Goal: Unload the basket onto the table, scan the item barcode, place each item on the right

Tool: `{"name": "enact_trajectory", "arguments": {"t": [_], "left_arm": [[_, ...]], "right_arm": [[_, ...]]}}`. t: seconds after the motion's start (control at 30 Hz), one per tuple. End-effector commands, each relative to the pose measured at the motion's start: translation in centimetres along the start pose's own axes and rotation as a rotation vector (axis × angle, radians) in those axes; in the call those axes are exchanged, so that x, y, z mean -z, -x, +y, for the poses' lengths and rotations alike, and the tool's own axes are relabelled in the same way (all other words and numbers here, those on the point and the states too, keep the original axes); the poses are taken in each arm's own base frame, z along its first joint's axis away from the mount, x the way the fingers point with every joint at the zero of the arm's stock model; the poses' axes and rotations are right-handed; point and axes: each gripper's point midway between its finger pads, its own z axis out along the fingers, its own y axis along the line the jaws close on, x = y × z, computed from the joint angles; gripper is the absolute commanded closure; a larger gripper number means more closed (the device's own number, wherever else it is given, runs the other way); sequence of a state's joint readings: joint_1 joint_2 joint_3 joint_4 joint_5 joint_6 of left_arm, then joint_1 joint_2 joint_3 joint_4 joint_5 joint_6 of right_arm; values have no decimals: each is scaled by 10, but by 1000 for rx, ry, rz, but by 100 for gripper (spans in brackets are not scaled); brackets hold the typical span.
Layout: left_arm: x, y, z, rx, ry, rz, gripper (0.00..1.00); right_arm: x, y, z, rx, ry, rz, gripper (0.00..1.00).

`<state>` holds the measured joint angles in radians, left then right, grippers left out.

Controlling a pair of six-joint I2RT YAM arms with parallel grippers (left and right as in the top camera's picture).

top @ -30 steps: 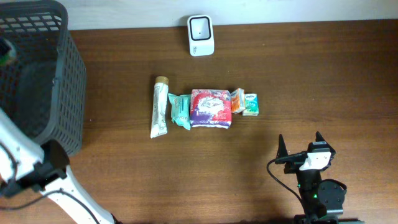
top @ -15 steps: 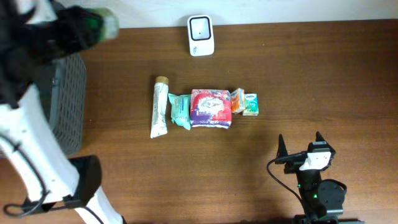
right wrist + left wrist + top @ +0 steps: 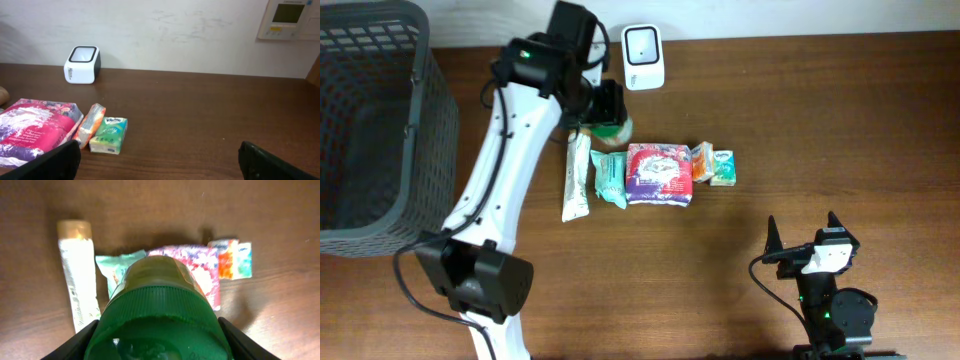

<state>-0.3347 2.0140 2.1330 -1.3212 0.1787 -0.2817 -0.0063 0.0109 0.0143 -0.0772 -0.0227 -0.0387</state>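
Observation:
My left gripper moves the green jar back from the scanner (image 3: 643,57) next, then down by the pink packet's near edge, where empty wood leaves room.
My left gripper (image 3: 605,108) is shut on a green jar with a ribbed green lid (image 3: 160,315), which fills the bottom of the left wrist view between the two dark fingers (image 3: 75,345). From overhead the jar (image 3: 617,128) hangs just below and left of the white barcode scanner (image 3: 643,57), above the top of the item row. The scanner (image 3: 82,64) stands against the back wall. My right gripper (image 3: 802,240) rests open near the front right, holding nothing.
A row lies mid-table: a white tube (image 3: 577,175), a teal packet (image 3: 610,178), a pink packet (image 3: 658,174), an orange pack (image 3: 701,161) and a green tissue pack (image 3: 722,168). A dark mesh basket (image 3: 430,150) stands at the far left.
The left arm has swung from the basket at the far left across to the scanner, carrying the green jar. The right arm has not moved.

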Motion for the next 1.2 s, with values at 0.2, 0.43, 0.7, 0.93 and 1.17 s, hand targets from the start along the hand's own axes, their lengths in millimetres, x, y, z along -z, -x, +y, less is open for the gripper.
{"name": "enact_trajectory", "arguments": {"t": [0.2,0.43,0.7,0.93,1.17], "left_arm": [[-39,-53,5,5,58,174,41],[-67,-110,-2,-39,99,346,40],[-84,-123,-7,-68,98,363,39],[-106,-152,-17,-49,119,402,39],[-135,-119,-12,-108,180,198,37]], "right_arm": [[0,-3,0,6,-3,5,1],[0,-3,0,6,-3,5,1],[0,-3,0,6,-3,5,1],[0,-3,0,6,-3,5,1],[0,-3,0,6,-3,5,1]]}}
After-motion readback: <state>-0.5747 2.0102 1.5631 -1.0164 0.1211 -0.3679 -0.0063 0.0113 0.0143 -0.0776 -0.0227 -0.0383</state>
